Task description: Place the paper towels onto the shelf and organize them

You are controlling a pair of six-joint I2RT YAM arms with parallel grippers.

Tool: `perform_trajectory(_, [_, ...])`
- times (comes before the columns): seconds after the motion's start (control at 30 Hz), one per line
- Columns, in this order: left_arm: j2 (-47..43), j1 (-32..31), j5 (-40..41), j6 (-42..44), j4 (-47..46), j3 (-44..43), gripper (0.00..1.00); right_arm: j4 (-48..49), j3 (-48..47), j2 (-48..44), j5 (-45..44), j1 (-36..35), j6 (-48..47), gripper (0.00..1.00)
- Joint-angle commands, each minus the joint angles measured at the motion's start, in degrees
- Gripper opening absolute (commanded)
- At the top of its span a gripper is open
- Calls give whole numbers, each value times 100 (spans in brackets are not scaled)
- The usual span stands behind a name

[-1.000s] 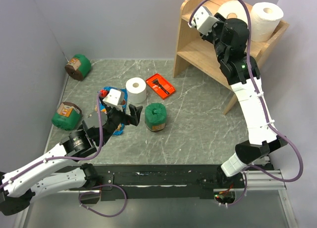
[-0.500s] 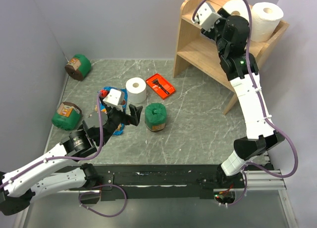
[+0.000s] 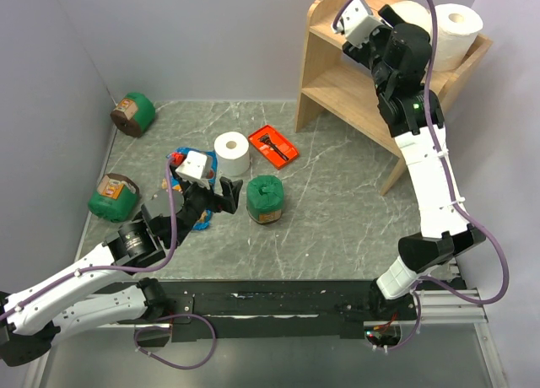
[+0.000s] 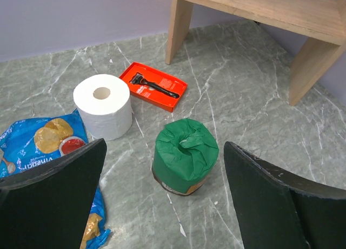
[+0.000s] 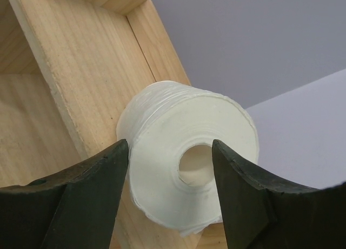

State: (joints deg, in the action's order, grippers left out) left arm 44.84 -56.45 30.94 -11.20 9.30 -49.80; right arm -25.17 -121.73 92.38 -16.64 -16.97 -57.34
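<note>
Next, my right gripper moves back and down onto the green-wrapped paper roll's near rim [image 3: 257, 196], which lies below it, leftward in the top view, with a roll shelved.
One white paper towel roll [image 3: 232, 153] stands on end on the table; it also shows in the left wrist view [image 4: 102, 105]. Two more rolls sit on the top tier of the wooden shelf [image 3: 337, 88]: one at the far right [image 3: 456, 35], and one [image 3: 415, 11] partly hidden behind my right arm. My right gripper [image 3: 392, 17] is open and empty, and in the right wrist view [image 5: 170, 146] it faces that roll [image 5: 162, 168] end on, fingers not touching it. My left gripper [image 3: 228, 190] is open and empty, well above the table.
A green-wrapped paper roll [image 4: 186, 154] stands just ahead of the left gripper [image 4: 165, 145]. A red tray with a black razor [image 3: 272, 144] lies by the table roll. A blue snack bag [image 4: 46, 146] lies left. Two more green-wrapped paper rolls [image 3: 114, 196] [image 3: 133, 112] lie near the left wall.
My right arm has moved up and to the right over the shelf's top tier, now covering more of the near roll. The left arm has not moved.
</note>
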Motion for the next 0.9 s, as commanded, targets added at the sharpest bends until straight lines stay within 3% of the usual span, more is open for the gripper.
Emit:
perform_trajectory(0.0, [-45,-16,96,101,-174,-38,96,486,0,-150,-128,89,-180,70])
perform_trajectory(0.6, [-28,-16,220,136,-183,-38,96,258,-624,88,478,379,531,72])
perform_trajectory(0.87, [-10,-16,185,92,-183,-47,96,-111,-485,-272,129,-59,1224,72])
